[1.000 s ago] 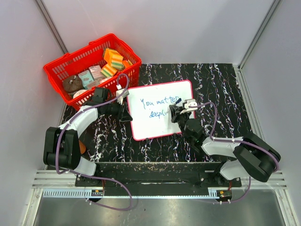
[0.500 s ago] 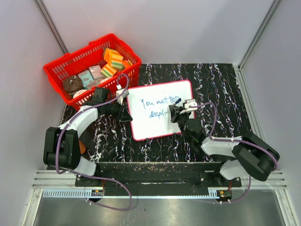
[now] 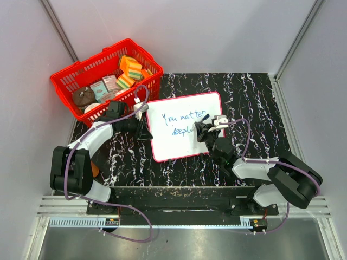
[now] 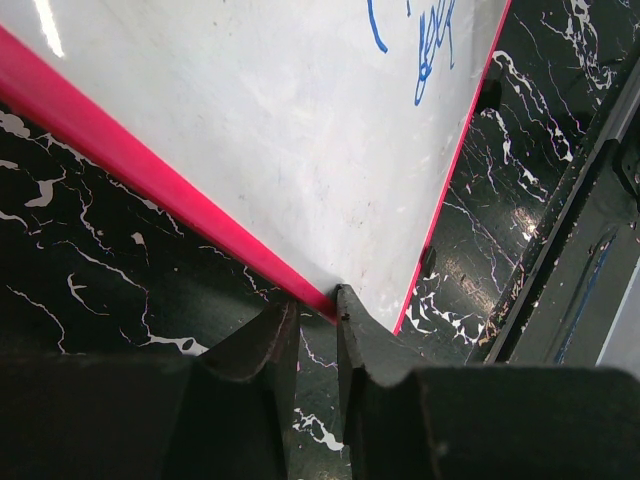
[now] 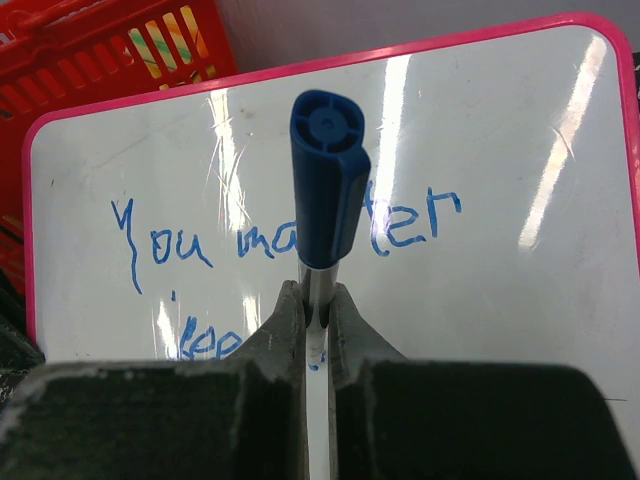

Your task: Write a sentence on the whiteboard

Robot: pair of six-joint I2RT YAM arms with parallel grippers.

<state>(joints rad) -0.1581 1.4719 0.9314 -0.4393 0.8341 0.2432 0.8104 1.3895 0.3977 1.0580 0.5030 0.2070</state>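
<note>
The marker will finish writing in my right gripper next, then go to the right in the top view and down, to be released beside the board, where the tabletop is bare.
The whiteboard, white with a thin red frame, lies flat on the black marbled table. The sentence is in blue marker: "You matter" above, "deepl" below. My left gripper is at the board's left edge. In the left wrist view its jaws pinch the red frame near a corner. My right gripper hovers over the board's right part, beside the second line. It is shut on a marker with a blue cap and pale barrel, held upright over the writing. The marker tip is hidden.
A red basket with sponges and small packs stands at the back left, close to the board's far left corner; its wall shows in the right wrist view. Grey walls enclose the table on three sides. The arm bases' black rail runs along the near edge.
The right gripper with the marker has shifted very slightly toward the near side. The left arm and the whiteboard have not moved.
</note>
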